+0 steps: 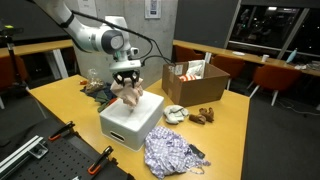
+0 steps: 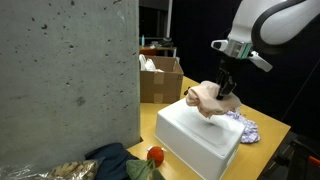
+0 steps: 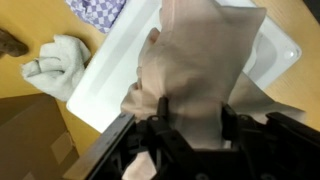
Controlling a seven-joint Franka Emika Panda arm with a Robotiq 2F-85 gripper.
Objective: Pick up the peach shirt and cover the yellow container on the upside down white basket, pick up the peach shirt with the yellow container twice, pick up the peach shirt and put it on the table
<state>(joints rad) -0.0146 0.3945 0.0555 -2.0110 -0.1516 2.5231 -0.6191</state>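
My gripper moves down and outward to the white basket's top (image 2: pixel 206 121) next and lets go of the peach shirt (image 2: pixel 208 97) where its folds already droop.
The peach shirt (image 1: pixel 129 93) hangs bunched from my gripper (image 1: pixel 128 82) just above the upside-down white basket (image 1: pixel 130 122). In an exterior view the shirt (image 2: pixel 208 97) droops onto the basket's top (image 2: pixel 195 135) under the gripper (image 2: pixel 226 92). In the wrist view the shirt (image 3: pixel 195 65) fills the space between the fingers (image 3: pixel 195 112), which are shut on it, above the white basket (image 3: pixel 120 70). The yellow container is hidden; I cannot tell whether it is inside the cloth.
An open cardboard box (image 1: pixel 195 80) stands behind the basket. A purple patterned cloth (image 1: pixel 170 152) lies at the table's front. A white cloth (image 3: pixel 52 62) lies beside the basket. Dark clothes and a red object (image 2: pixel 153 155) lie near a concrete pillar (image 2: pixel 65 80).
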